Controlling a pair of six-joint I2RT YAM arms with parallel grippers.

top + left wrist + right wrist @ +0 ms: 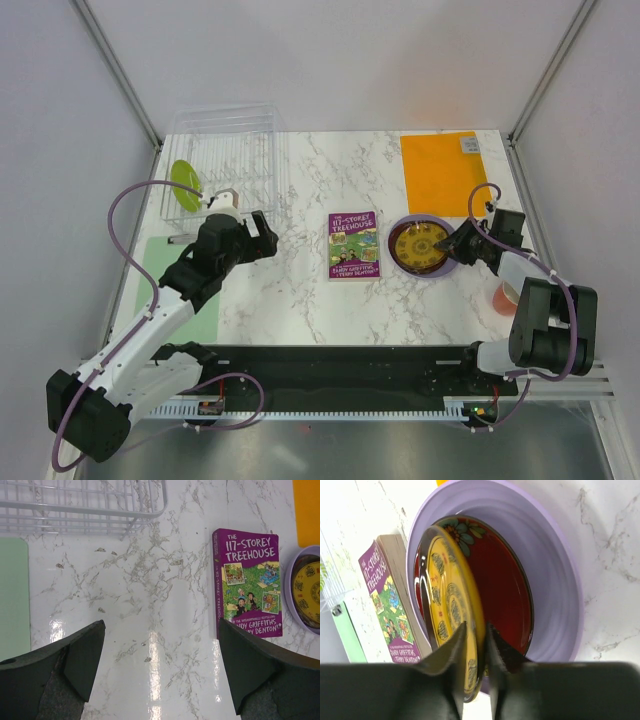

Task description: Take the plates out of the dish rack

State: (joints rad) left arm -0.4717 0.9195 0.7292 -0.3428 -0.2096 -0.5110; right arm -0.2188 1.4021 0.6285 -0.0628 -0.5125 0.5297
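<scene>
My left gripper needs to turn next and move outward and to the left in the top view, onto the lime green plate's near rim (182, 199), because only that plate is still in the rack.
The lavender plate (446, 270) lies on the table right of centre, with the dark red patterned plate (397, 246) inside it. My right gripper (455, 243) is shut on the rim of the yellow patterned plate (420, 243). The right wrist view shows the yellow plate (447, 595) tilted, its gripped edge raised over the dark red plate (505, 580) and lavender plate (555, 570), between my fingers (476, 630). The lime green plate (185, 180) stands in the clear dish rack (225, 150) at back left. My left gripper (262, 238) is open and empty over bare table (160, 650), just in front of the rack (85, 505).
A purple book (353, 245) lies between the arms and also shows in the left wrist view (247, 580). An orange mat (440, 165) is at back right, a green mat (195, 300) at front left. An orange-pink cup (503, 297) stands beside the right arm.
</scene>
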